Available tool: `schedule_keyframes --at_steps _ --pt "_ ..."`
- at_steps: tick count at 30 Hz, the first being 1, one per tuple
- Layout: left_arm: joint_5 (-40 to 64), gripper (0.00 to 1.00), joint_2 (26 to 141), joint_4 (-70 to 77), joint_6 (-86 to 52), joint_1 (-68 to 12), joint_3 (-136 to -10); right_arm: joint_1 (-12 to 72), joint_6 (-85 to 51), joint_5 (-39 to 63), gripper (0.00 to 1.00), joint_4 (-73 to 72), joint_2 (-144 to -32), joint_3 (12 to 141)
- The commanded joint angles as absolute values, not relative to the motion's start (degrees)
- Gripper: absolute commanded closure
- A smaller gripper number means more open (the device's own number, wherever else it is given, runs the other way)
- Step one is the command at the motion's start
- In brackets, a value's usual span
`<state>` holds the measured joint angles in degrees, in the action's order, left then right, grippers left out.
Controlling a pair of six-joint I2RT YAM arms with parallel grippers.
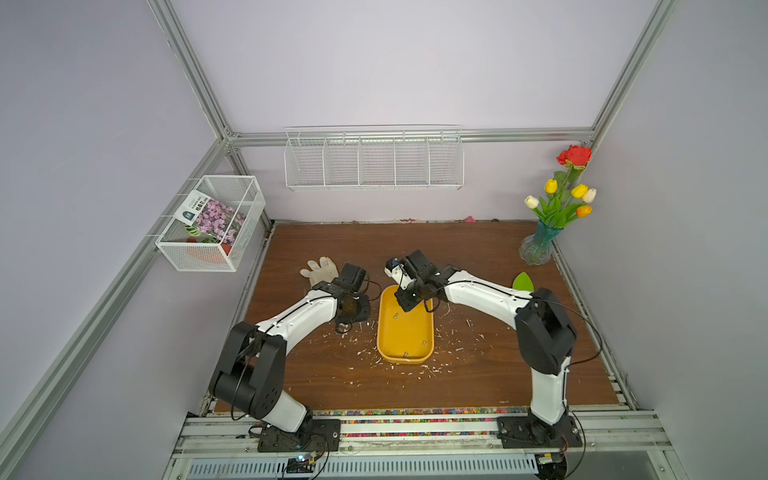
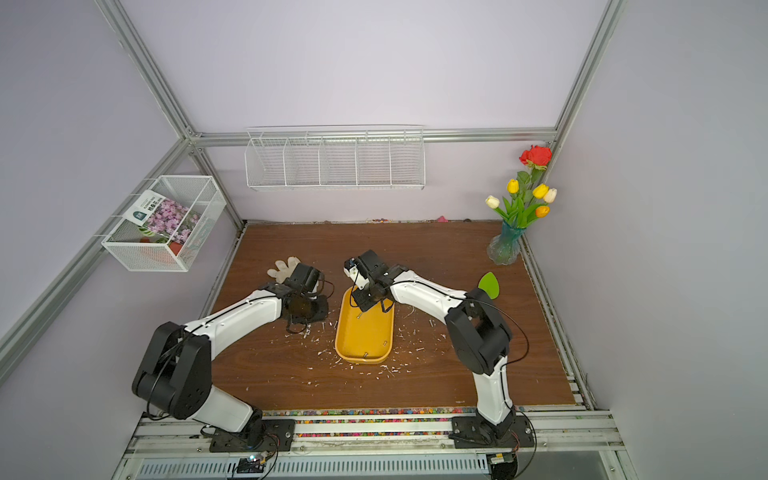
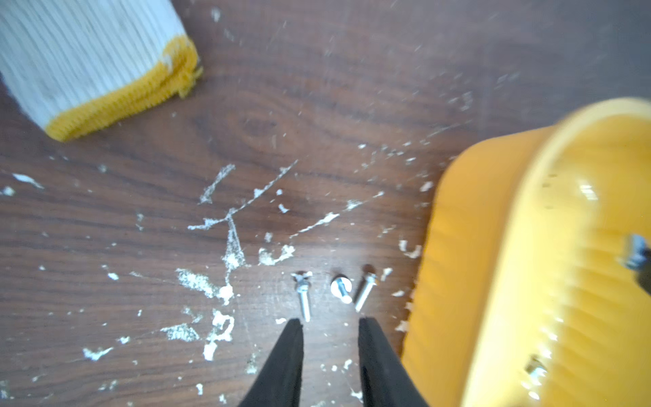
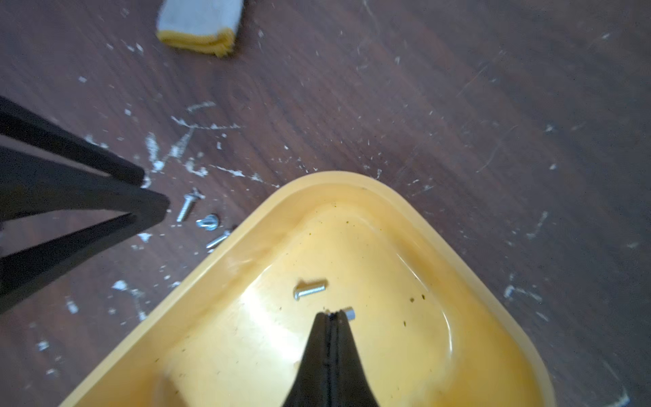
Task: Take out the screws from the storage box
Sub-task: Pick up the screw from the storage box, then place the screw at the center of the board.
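Note:
The right gripper moves up over the box's rim toward the green trowel next and down to release the screw, since open wood lies beyond that rim from it.
The yellow-orange storage box [image 1: 409,332] lies mid-table, seen in both top views [image 2: 368,336]. Three screws [image 1: 396,316] show inside it. My right gripper [image 4: 333,314] hangs over the box's far end [image 4: 246,334], shut on a screw whose silver end [image 4: 349,313] pokes out beside the tips. Another screw [image 4: 310,289] lies on the box floor just ahead. My left gripper [image 3: 331,320] is open and empty, low over the table left of the box [image 3: 493,246]. Three screws [image 3: 303,297] lie on the wood just past its tips.
A white glove [image 1: 320,270] with a yellow cuff [image 3: 116,102] lies beyond the left arm. White shreds [image 1: 453,336] litter the wood around the box. A vase of flowers [image 1: 540,245] and a green trowel [image 1: 523,282] are at the right. Wire baskets [image 1: 374,162] hang on the walls.

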<state>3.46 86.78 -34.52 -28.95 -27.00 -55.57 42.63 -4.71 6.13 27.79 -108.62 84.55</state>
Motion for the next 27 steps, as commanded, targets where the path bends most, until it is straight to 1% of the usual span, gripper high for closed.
schedule_keyframes --at_steps 1,7,10,13,16,20,23,25,27 --pt "7.24 0.68 83.77 -32.11 -26.88 -27.64 -58.42 40.51 -6.67 7.56 1.0 31.04 -100.69 81.59" --pt "11.46 0.67 83.69 -28.59 -21.8 -32.1 -63.28 35.71 -7.99 5.83 1.0 35.57 -88.75 72.85" --pt "13.23 0.68 87.37 -29.49 -19.1 -33.9 -65.89 33.91 -9.08 4.54 1.0 36.0 -83.99 66.65" --pt "11.11 0.69 92.39 -33.51 -15.1 -37.1 -70.29 33.01 -10.21 4.24 1.0 35.96 -80.72 60.93" --pt "9.64 0.7 97.36 -36.75 -13.59 -38.92 -73.92 32.69 -11.35 4.05 1.0 35.13 -79.33 56.37" --pt "8.29 0.7 100.65 -37.54 -13.46 -39.33 -75.17 32.09 -13.19 4.22 1.0 33.81 -80.01 53.15" --pt "4.39 0.69 101.71 -38.3 -13.95 -39.99 -75.29 31.9 -13.71 4.75 1.0 33.17 -81.8 52.32" --pt "1.08 0.67 103.41 -39.95 -16.0 -39.99 -75.89 31.89 -13.71 5.01 1.0 32.43 -82.8 51.86" --pt "-1.17 0.67 104.47 -40.47 -18.26 -39.95 -75.81 31.89 -13.71 4.75 1.0 32.26 -83.68 51.68"
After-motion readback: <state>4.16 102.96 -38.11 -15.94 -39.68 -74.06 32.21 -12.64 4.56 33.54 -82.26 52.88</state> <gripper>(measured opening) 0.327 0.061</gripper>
